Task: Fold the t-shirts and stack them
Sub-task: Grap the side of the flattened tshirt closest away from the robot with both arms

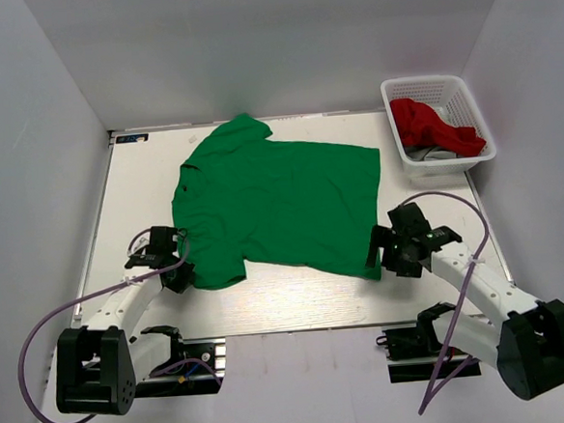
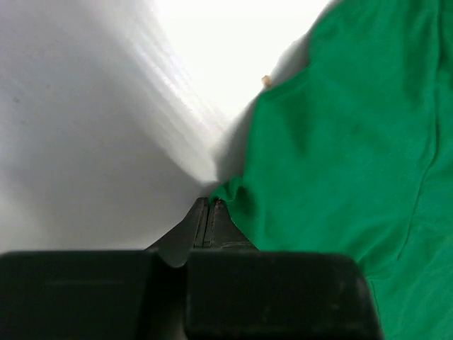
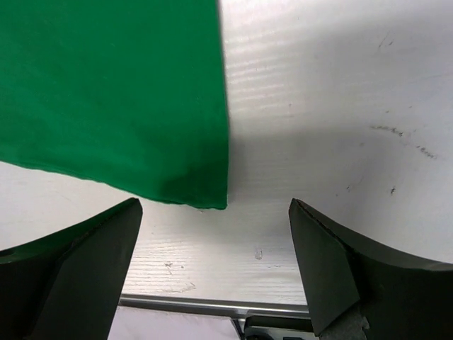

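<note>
My right gripper comes down onto the green t-shirt's near corner [image 1: 376, 275] [image 3: 219, 202] next and closes there, since it lies flat and untouched ahead of the open fingers.
The bright green t-shirt [image 1: 281, 197] lies spread flat on the white table, collar toward the far left. My left gripper [image 1: 182, 265] is at its near left edge; in the left wrist view the jaws [image 2: 210, 202] are shut, with a peak of the green cloth [image 2: 340, 142] pinched at the tips. My right gripper [image 1: 374, 253] is open at the shirt's near right corner; in the right wrist view [image 3: 212, 205] that corner [image 3: 113, 92] lies flat just ahead of the fingers, untouched. The red t-shirt [image 1: 431, 124] is crumpled in the basket.
A white plastic basket [image 1: 481, 154] stands at the far right and holds the red shirt over some grey cloth [image 1: 431, 153]. White walls enclose the table on three sides. The table's near metal edge [image 3: 212, 306] runs just under my right gripper.
</note>
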Robot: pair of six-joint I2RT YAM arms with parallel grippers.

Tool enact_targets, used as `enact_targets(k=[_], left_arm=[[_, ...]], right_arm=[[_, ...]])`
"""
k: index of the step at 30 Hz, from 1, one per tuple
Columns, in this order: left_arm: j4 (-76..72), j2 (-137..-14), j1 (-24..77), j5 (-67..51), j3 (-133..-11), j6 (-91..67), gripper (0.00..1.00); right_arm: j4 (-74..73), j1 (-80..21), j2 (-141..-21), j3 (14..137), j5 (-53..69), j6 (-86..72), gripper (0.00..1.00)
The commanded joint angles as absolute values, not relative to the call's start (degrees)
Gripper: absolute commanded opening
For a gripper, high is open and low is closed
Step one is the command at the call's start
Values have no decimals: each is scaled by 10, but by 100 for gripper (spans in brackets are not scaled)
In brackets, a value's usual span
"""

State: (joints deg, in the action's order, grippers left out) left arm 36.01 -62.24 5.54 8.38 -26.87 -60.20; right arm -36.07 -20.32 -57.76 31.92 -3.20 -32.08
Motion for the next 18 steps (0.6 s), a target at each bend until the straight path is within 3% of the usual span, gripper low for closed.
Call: enact_targets(k=[1,4,7,14,18], left_arm=[[354,-635,56,95,-240,-582,0],[354,-617,56,83,-240,-570,0],[366,-585,56,77,-240,-565,0],[360,-542,56,70,-234,-540,0],[346,-542,56,65,-234,-534,0]], right_arm=[[-355,-207,-600,309,-6,-335,90],[-330,-208,-617,302,23,-350,86],[-320,-208,-628,299,30,-365,74],[-303,-207,-661,285,22,-374,64],[-294,-208,-669,285,18,-375,47]])
